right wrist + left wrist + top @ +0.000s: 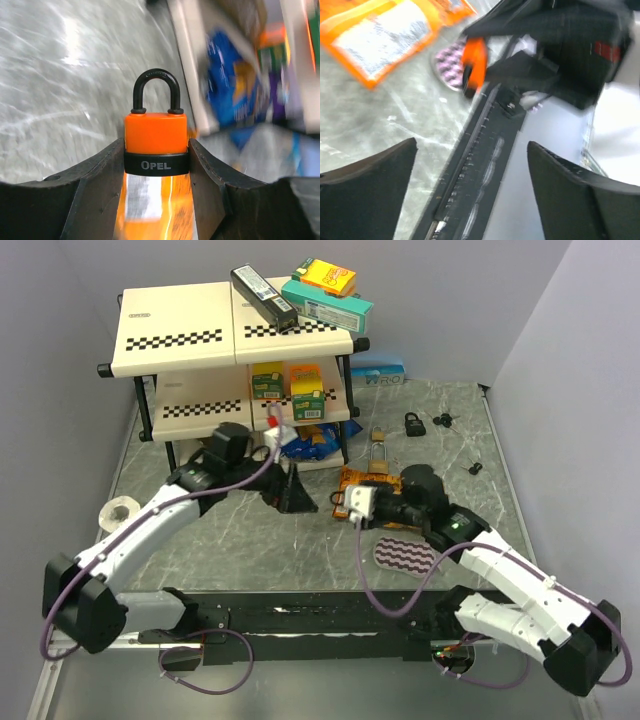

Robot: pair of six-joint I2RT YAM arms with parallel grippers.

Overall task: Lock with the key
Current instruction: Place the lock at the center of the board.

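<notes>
Both shackle legs sit at the padlock's body. My right gripper should swing outward and down to the bare tabletop beside the dark keys next and release the padlock.
An orange padlock [156, 132] with a black shackle and a black band marked OPEL stands upright between my right gripper's [156, 150] fingers, which are shut on its body. Both shackle legs sit at the body. It also shows in the left wrist view [474, 65], held above the table. My left gripper [472, 170] is open and empty, a short way left of the lock in the top view [295, 495]. Small dark keys [443, 421] lie at the back right of the table, far from both grippers. No key is in either gripper.
An orange packet [365, 480] lies under the right gripper. A purple patterned oval pad [405, 555] lies in front. A black padlock [414, 423] and a brass padlock [378, 453] lie behind. A shelf rack [190, 340] with boxes stands at the back left; a tape roll [122, 510] at left.
</notes>
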